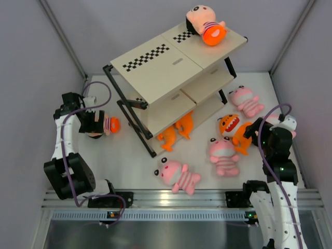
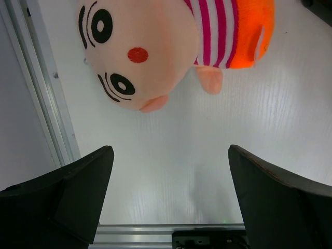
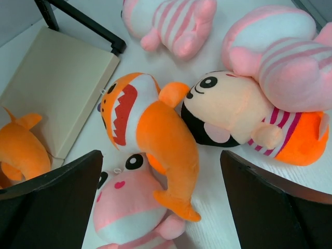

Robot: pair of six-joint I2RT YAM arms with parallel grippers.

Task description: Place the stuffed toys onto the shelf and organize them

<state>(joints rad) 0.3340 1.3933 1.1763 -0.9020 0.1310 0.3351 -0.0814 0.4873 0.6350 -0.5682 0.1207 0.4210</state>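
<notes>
My left gripper isn't holding anything, with its fingers above the table, and the doll's head is below and beyond them. It needs to move outward and down onto the black-haired doll's head (image 2: 137,54).
A striped-shirt doll (image 1: 205,23) lies on the shelf's (image 1: 155,67) top board. Another doll (image 1: 110,125) lies on the table left of the shelf, under my open left gripper (image 1: 93,124). In the left wrist view this doll (image 2: 150,46) lies beyond the empty gripper (image 2: 170,155). My right gripper (image 1: 259,136) is open above a pile of toys. In the right wrist view the gripper (image 3: 161,161) hangs over an orange toothy creature (image 3: 155,129), with a third doll (image 3: 233,111) and a pink animal (image 3: 129,207) beside it.
More pink animals lie right of the shelf (image 1: 246,99) and in front (image 1: 223,154), (image 1: 177,175). Two more orange creatures (image 1: 176,132) lie on the shelf's bottom board (image 3: 57,88). The enclosure walls are close on both sides.
</notes>
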